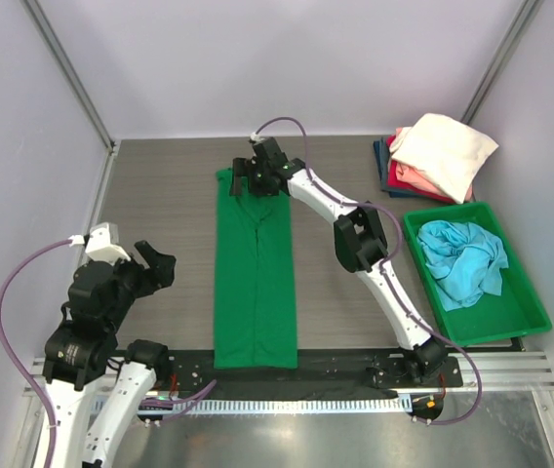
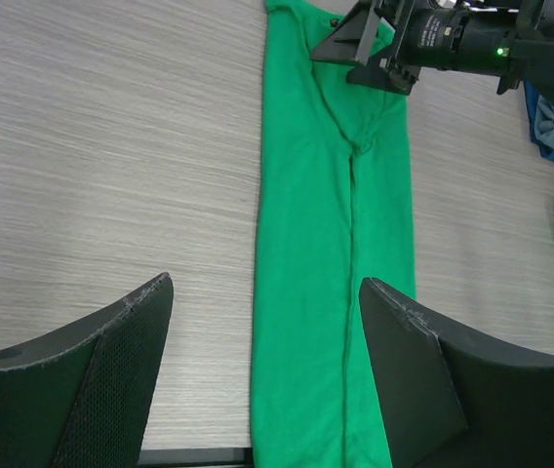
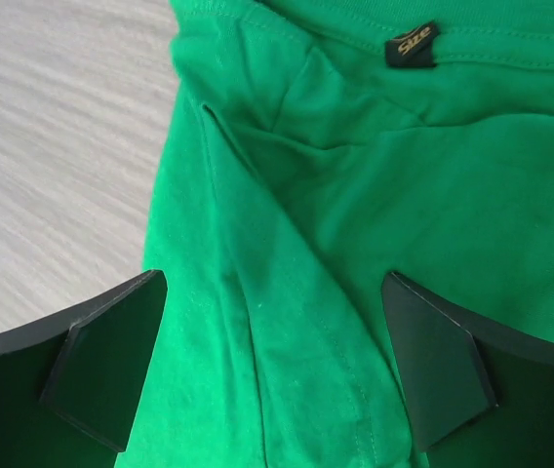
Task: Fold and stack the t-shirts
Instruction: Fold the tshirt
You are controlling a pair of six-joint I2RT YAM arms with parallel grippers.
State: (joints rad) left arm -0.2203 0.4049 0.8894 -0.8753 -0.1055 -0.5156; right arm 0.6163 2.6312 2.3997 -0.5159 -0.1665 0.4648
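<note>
The t-shirt is still long. My right gripper will move back and down next, onto the t-shirt's near corner point(image 1: 292, 362) on the bin side.
The bright green t-shirt point(image 1: 255, 283) lies on the table folded into a long narrow strip, collar end far. My right gripper point(image 1: 256, 178) hovers open over its collar end; in the right wrist view point(image 3: 275, 322) green cloth fills the gap between the jaws, and a black size label point(image 3: 412, 44) lies beyond them, at the upper right. My left gripper point(image 1: 155, 265) is open and empty at the left, above bare table; the left wrist view point(image 2: 267, 322) shows the strip point(image 2: 331, 273) ahead. A light blue t-shirt point(image 1: 462, 258) lies crumpled in the bin. Cream point(image 1: 445, 151), pink-red point(image 1: 412, 179) and navy point(image 1: 385, 161) shirts are stacked far right.
A rigid green plastic bin point(image 1: 511, 312) stands at the right. A black strip and metal rail point(image 1: 316, 375) run along the near edge. Grey walls enclose the wooden table point(image 1: 160, 205).
</note>
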